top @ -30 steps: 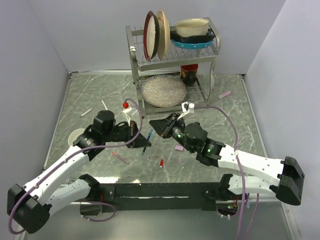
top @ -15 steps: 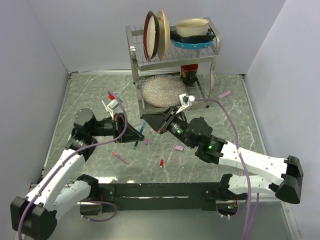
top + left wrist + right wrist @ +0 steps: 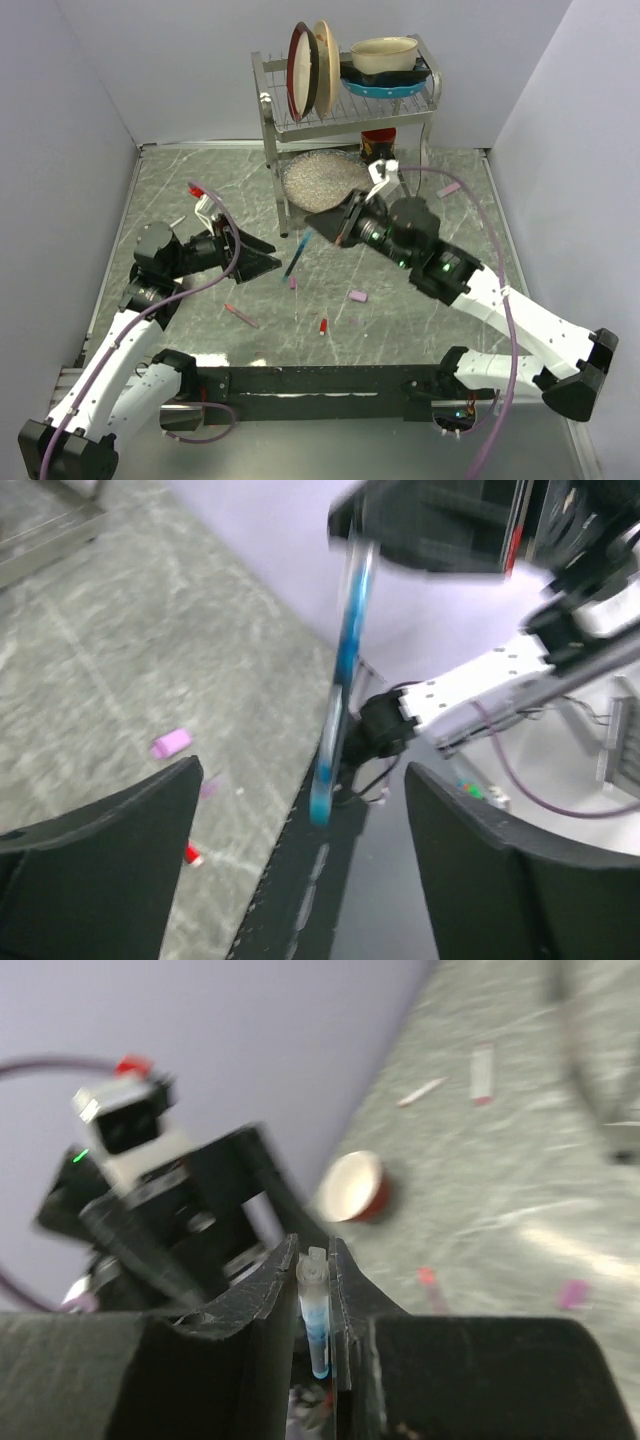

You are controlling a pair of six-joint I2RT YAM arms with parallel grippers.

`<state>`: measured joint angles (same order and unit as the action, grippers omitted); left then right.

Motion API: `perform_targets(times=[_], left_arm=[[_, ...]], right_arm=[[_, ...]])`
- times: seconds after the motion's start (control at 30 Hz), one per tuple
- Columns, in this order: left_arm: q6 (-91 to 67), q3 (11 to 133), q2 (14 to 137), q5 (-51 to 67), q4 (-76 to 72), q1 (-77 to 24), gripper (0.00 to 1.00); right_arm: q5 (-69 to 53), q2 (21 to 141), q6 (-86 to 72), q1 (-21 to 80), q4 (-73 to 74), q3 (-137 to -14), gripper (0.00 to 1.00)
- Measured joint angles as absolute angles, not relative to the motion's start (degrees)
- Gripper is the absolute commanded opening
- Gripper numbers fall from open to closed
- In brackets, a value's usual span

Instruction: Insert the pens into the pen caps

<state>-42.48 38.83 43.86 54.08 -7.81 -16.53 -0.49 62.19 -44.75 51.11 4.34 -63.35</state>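
Observation:
My right gripper will next move away from the left gripper, tilt down and lower the blue pen (image 3: 295, 256) onto the bare table next to the pale pink cap (image 3: 357, 296).
My right gripper (image 3: 314, 227) is shut on a blue pen (image 3: 295, 256) that hangs slanted above the table's middle. The right wrist view shows the same pen (image 3: 316, 1320) pinched between the two fingers (image 3: 270, 1290). My left gripper (image 3: 271, 254) stands open just left of the pen and does not touch it. In the left wrist view the pen (image 3: 340, 690) hangs in front of the wide open jaws. On the table below lie a magenta cap (image 3: 293, 283), a pale pink cap (image 3: 357, 296), a red cap (image 3: 323, 326) and a reddish-pink pen (image 3: 240, 315).
A metal dish rack (image 3: 345, 115) with plates and bowls stands at the back, a glass plate (image 3: 320, 180) on its lower shelf. Two white pens (image 3: 173, 224) lie at back left, a pale pink pen (image 3: 448, 188) at back right. A red cup (image 3: 355, 1187) sits by the left arm.
My left gripper has opened, let go of the blue pen and drawn back to the left. The right gripper has kept the pen and lifted it toward the rack.

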Motion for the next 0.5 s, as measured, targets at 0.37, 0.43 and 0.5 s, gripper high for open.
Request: perform_targets(times=[0.37,0.43,0.5], left_arm=[[-32.58,39.03,38.74,35.94,8.29,-16.53,0.99],[-32.14,39.03,37.23,32.97,9.72,-16.53,0.99],[-32.03,39.03,35.70,30.59,10.81,-16.53,0.99]], right_arm=[[-2.57,67.79,-33.08,32.93,35.99,-68.86,0.00],[-2.24,70.43,-31.40,30.70,40.58,-68.14,0.00],[-1.26,73.32,-30.06,29.36,44.03,-67.92,0.00]])
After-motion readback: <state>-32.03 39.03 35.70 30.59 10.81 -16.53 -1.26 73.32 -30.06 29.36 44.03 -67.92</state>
